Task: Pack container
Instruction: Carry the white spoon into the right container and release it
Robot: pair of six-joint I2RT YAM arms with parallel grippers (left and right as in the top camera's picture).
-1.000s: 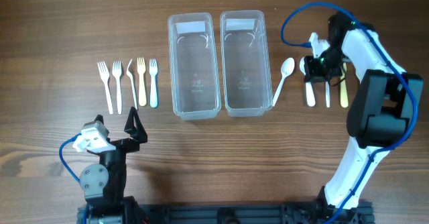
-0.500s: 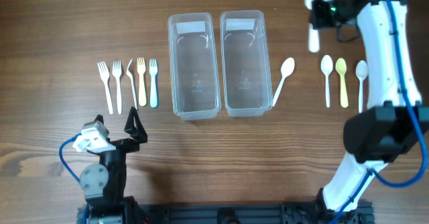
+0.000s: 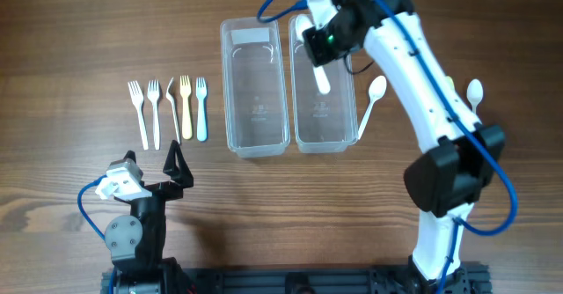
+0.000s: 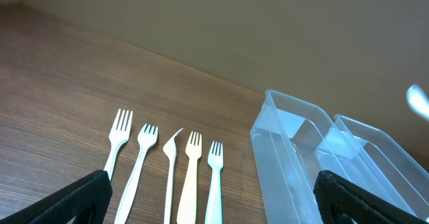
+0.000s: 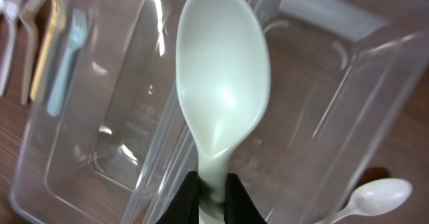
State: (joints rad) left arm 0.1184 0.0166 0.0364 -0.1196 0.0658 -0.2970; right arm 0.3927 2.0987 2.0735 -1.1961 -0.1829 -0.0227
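Observation:
The spoon's handle goes down toward the bottom of the container (image 3: 311, 91) (image 5: 291, 110) beside the spoon row next. My right gripper releases it there, since that part of the bottom is open and empty.
Two clear plastic containers stand side by side, the left one (image 3: 226, 83) and the right one (image 3: 349, 65). My right gripper (image 3: 319, 49) is shut on the handle of a white spoon (image 3: 323, 79) and holds it above the right container, near the wall between the two. In the right wrist view the spoon (image 5: 221, 83) points bowl-first away from my fingers (image 5: 213, 198), over the containers' adjoining rims (image 5: 167, 137). My left gripper (image 3: 177, 164) is open and empty, near the table's front left. In the left wrist view its fingers (image 4: 218, 200) frame the forks.
Several plastic forks (image 3: 167, 109) lie in a row left of the containers, also in the left wrist view (image 4: 167, 170). A white spoon (image 3: 372, 100) lies right of the right container, another (image 3: 475, 91) further right. The right arm hides part of that spoon row.
My right gripper has lifted a white spoon from the row at the right. It has swung left with the spoon to above the right container. The left arm has not moved.

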